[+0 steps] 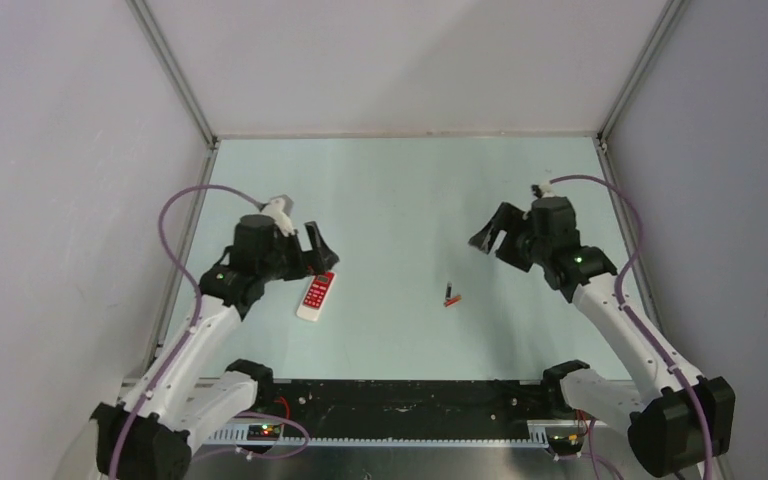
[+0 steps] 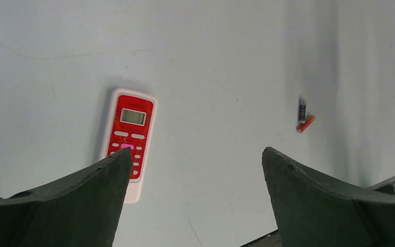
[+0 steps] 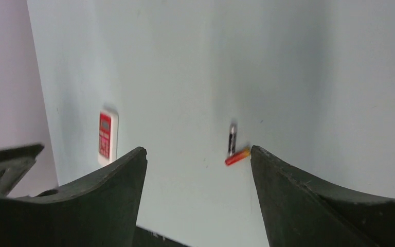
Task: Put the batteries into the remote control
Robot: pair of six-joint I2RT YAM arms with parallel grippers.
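Note:
The remote control (image 1: 317, 296) lies off-center beneath one finger. My left gripper lowers and shifts next to bring the remote control's long sides by the screen between both fingers.
The remote control (image 1: 317, 296) lies flat on the table with its red front panel up, just below my left gripper (image 1: 317, 250). In the left wrist view the remote control (image 2: 128, 139) shows beside the left fingertip, and my left gripper (image 2: 196, 157) stands open and empty above the table. The two batteries (image 1: 451, 296) lie touching near the table's middle: a black one (image 3: 232, 138) and an orange-red one (image 3: 237, 156). My right gripper (image 1: 490, 238) hovers up and to their right, and in its wrist view my right gripper (image 3: 198, 149) is open with nothing between its fingers.
White walls close the table on the left, back and right. A black rail (image 1: 410, 400) with the arm bases runs along the near edge. The pale green tabletop (image 1: 400, 190) stretches behind both grippers.

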